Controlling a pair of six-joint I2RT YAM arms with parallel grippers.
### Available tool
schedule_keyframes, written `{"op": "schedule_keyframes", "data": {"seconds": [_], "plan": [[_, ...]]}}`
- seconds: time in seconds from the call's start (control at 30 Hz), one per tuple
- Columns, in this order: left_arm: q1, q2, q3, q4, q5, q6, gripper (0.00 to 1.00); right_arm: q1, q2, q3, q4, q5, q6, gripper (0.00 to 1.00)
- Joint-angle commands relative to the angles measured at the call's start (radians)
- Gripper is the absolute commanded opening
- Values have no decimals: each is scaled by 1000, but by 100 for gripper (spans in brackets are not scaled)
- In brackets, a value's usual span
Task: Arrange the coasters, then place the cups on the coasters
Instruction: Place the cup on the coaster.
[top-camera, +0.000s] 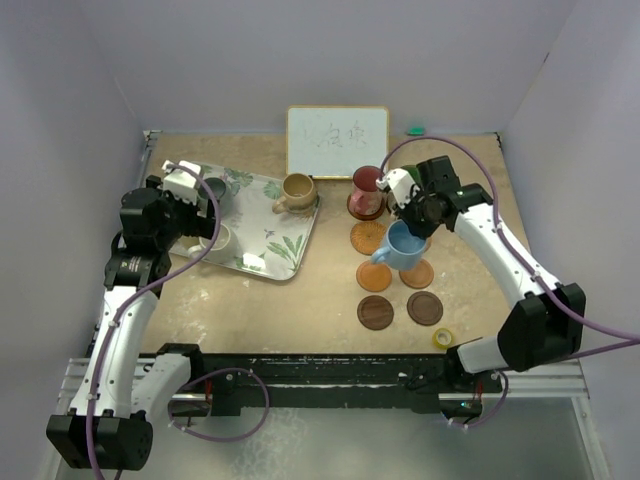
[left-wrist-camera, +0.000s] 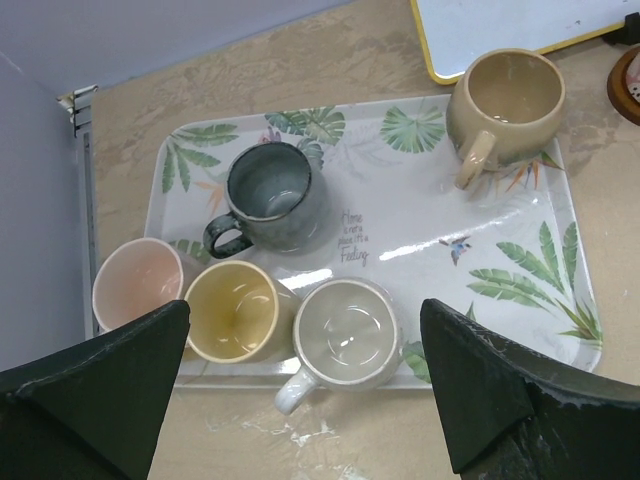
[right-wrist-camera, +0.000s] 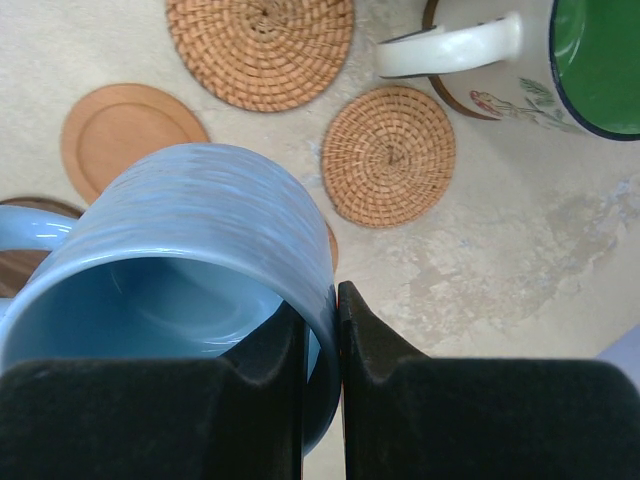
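Note:
My right gripper will move outward, lower the blue cup onto the small woven coaster (right-wrist-camera: 389, 157) by the green-lined cup (right-wrist-camera: 590, 60), and let go of its rim, as that coaster is empty.
My right gripper (right-wrist-camera: 337, 295) is shut on the rim of a blue cup (right-wrist-camera: 200, 230), one finger inside and one outside, holding it above the coasters. Below it lie a large woven coaster (right-wrist-camera: 260, 40), a small woven one (right-wrist-camera: 388, 155) and a smooth orange one (right-wrist-camera: 130, 130). A green-lined cup (right-wrist-camera: 590, 60) stands on a dark coaster. My left gripper (left-wrist-camera: 305, 305) hangs open over the tray's (left-wrist-camera: 420, 220) near edge, above a white cup (left-wrist-camera: 348, 335). Yellow (left-wrist-camera: 232, 310), pink (left-wrist-camera: 135, 285), grey (left-wrist-camera: 270, 195) and tan (left-wrist-camera: 505, 100) cups share that tray.
A red cup (top-camera: 368, 183) sits on a dark coaster by the whiteboard (top-camera: 337, 141). Two dark brown coasters (top-camera: 375, 312) lie near the front, with a yellow tape roll (top-camera: 442, 339) to their right. Walls close in the table on both sides.

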Motion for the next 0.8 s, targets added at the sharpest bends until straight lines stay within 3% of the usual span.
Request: {"op": "schedule_keyframes", "data": {"seconds": [0.0, 0.53, 0.77], "plan": [[11, -12, -4, 49, 63, 18, 94, -57, 5, 13, 117, -37, -74, 1], [15, 3, -18, 53, 127, 21, 94, -226, 154, 16, 246, -153, -259, 0], [20, 2, -27, 55, 150, 21, 94, -244, 223, 43, 255, -164, -336, 0]]}}
